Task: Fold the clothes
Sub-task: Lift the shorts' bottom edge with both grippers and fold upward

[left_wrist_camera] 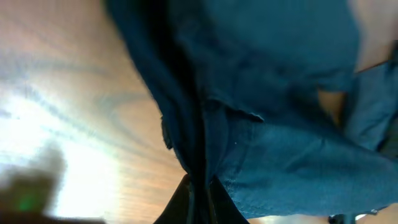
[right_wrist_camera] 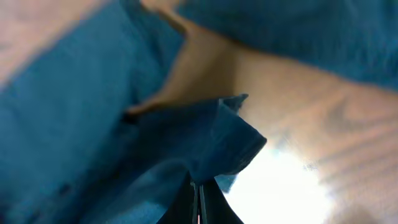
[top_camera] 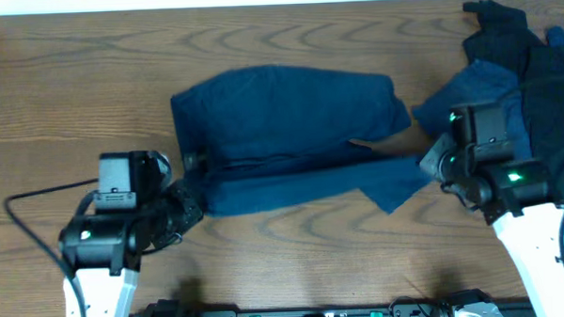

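Note:
The garment's far corner by the heap lies outward of its pinched end. My right gripper needs to carry that end up there, lifting the drooping cloth, and release.
A dark navy garment (top_camera: 290, 130) lies spread across the middle of the wooden table, its front strip folded along the near edge. My left gripper (top_camera: 191, 195) is shut on the garment's left end; in the left wrist view the cloth (left_wrist_camera: 280, 124) bunches between the black fingers (left_wrist_camera: 199, 193). My right gripper (top_camera: 431, 163) is shut on the garment's right end; in the right wrist view a blue corner (right_wrist_camera: 230, 143) is pinched between the fingertips (right_wrist_camera: 198, 193). More clothes (top_camera: 518, 56) lie heaped at the far right.
The heap of dark and mid-blue garments sits behind and beside the right arm. A black cable (top_camera: 21, 219) runs over the table at the left. A rail (top_camera: 316, 315) lies along the front edge.

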Robot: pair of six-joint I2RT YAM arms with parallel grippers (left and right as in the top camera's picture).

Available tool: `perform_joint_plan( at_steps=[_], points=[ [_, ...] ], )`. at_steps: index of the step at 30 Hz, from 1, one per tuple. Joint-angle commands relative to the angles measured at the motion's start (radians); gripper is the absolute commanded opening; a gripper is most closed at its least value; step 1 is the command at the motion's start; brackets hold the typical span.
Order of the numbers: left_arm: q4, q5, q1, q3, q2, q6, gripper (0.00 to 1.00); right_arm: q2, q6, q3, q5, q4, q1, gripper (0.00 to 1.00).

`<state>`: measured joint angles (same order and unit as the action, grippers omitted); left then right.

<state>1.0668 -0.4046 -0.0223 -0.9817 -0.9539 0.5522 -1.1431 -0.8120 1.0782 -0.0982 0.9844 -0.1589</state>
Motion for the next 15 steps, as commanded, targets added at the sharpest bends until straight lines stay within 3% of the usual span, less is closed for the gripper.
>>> perform_joint_plan(
  at_steps=[1, 15],
  points=[
    [0.007, 0.085, 0.007, -0.097, 0.010, -0.014, 0.06, 0.004, 0.102, 0.097, -0.116, 0.006, 0.031, 0.01],
    [-0.018, 0.377, 0.007, -0.248, -0.010, -0.013, 0.06, -0.087, 0.218, 0.216, -0.163, -0.024, 0.036, 0.01]
  ],
)
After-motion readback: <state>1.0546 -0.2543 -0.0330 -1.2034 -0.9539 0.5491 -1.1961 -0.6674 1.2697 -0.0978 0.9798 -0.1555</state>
